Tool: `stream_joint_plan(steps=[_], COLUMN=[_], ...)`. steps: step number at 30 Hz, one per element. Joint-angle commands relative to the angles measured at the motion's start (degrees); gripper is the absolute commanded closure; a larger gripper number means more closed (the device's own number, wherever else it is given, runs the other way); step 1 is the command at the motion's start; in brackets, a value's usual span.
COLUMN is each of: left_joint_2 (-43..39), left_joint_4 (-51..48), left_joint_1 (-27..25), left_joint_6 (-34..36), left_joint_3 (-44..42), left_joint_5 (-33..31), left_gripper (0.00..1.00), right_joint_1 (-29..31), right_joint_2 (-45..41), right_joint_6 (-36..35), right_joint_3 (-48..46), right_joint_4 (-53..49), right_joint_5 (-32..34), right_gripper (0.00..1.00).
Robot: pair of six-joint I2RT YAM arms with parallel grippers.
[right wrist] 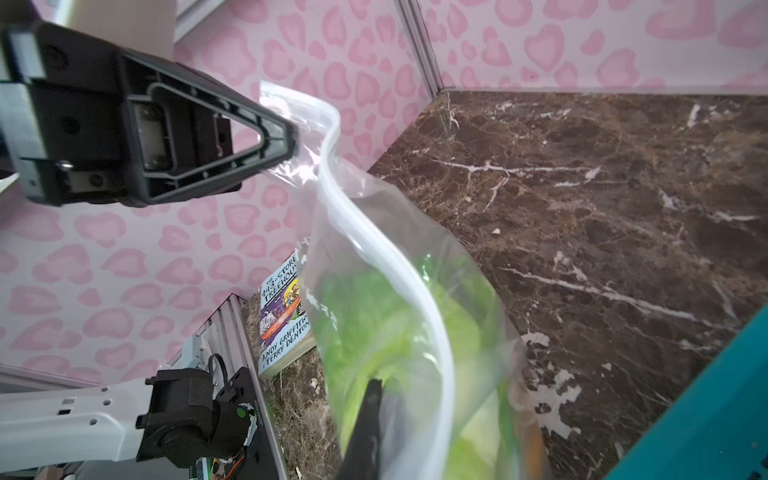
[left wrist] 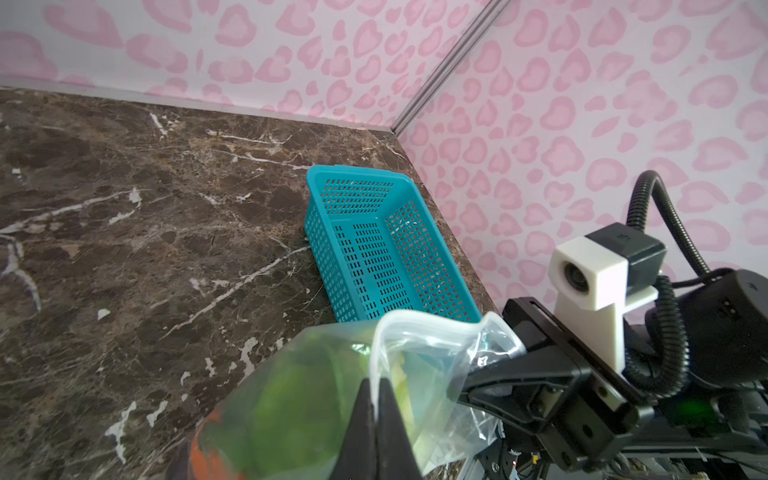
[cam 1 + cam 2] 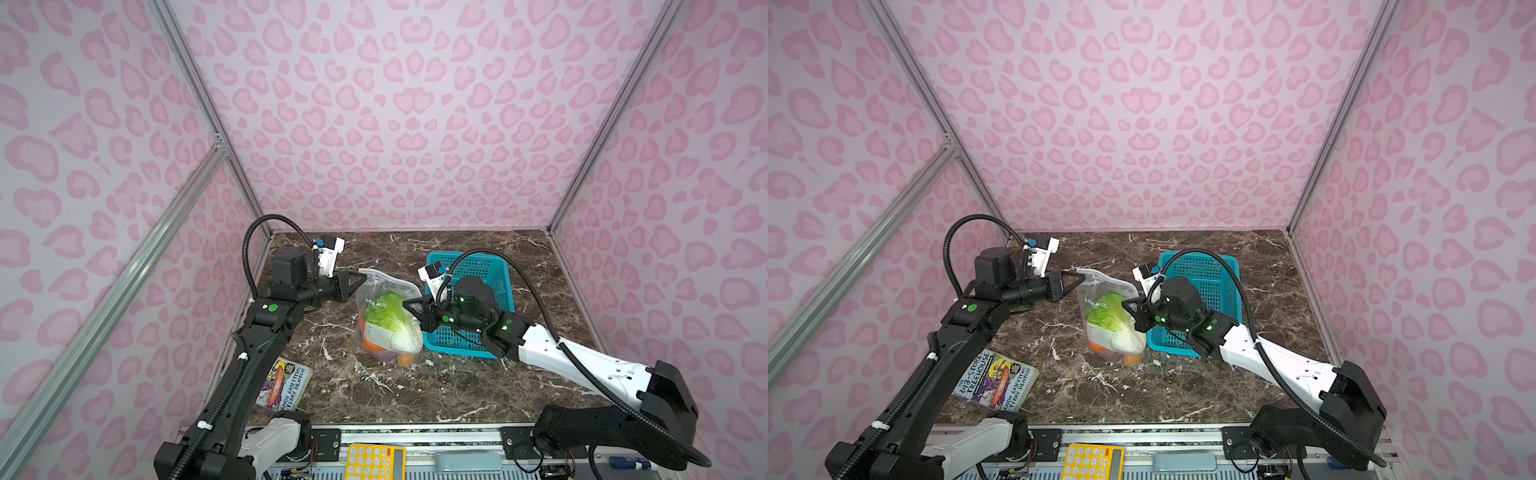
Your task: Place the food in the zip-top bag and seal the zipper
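The food already sits inside, so my right gripper next needs to move the bag's edge outward and down over the bare tabletop beyond the bag (image 3: 404, 261) and let go of it there.
The clear zip-top bag (image 3: 382, 284) (image 3: 1100, 284) stands upright mid-table, stretched between both grippers. Inside it is the food: a green-white cabbage (image 3: 386, 318) (image 3: 1108, 318) above orange pieces (image 3: 405, 358) (image 3: 1131, 359). My left gripper (image 3: 362, 277) (image 3: 1077, 274) (image 2: 376, 399) is shut on the bag's top left corner, pinching the mouth edge. My right gripper (image 3: 406, 305) (image 3: 1125, 303) (image 1: 376, 399) is shut on the bag's right edge, lower down. The zipper (image 1: 345, 199) (image 2: 415, 320) curves as a pale strip between the two grips. No slider tab shows.
A teal perforated basket (image 3: 469, 266) (image 3: 1200, 266) (image 2: 365, 232) sits right of the bag, under the right arm. A paperback book (image 3: 284, 384) (image 3: 994, 380) (image 1: 284, 324) lies at the front left. A yellow calculator (image 3: 374, 461) rests beyond the table's front edge.
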Motion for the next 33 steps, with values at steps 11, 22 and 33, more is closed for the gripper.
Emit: stream_joint_plan(steps=[11,22,33], left_joint_2=[3.72,-0.52,6.04], left_joint_4=[5.18,11.27,16.80], left_joint_1=[7.34,15.31,24.73], left_joint_6=[2.80,-0.55,-5.88], left_joint_3=[-0.16,-7.04,-7.92], left_joint_5=[-20.55,-25.73,-13.49], left_gripper=[0.02,0.02,0.02], right_joint_1=[-13.05,-13.67,-13.95], right_joint_2=[26.54,55.91,54.90], right_joint_6=[-1.82,-11.09,-18.48], right_joint_3=[19.45,60.42,74.54], right_joint_4=[-2.27,-29.30,-44.71], right_joint_5=[-3.67,1.93,13.76], right_gripper=[1.00,0.79,0.21])
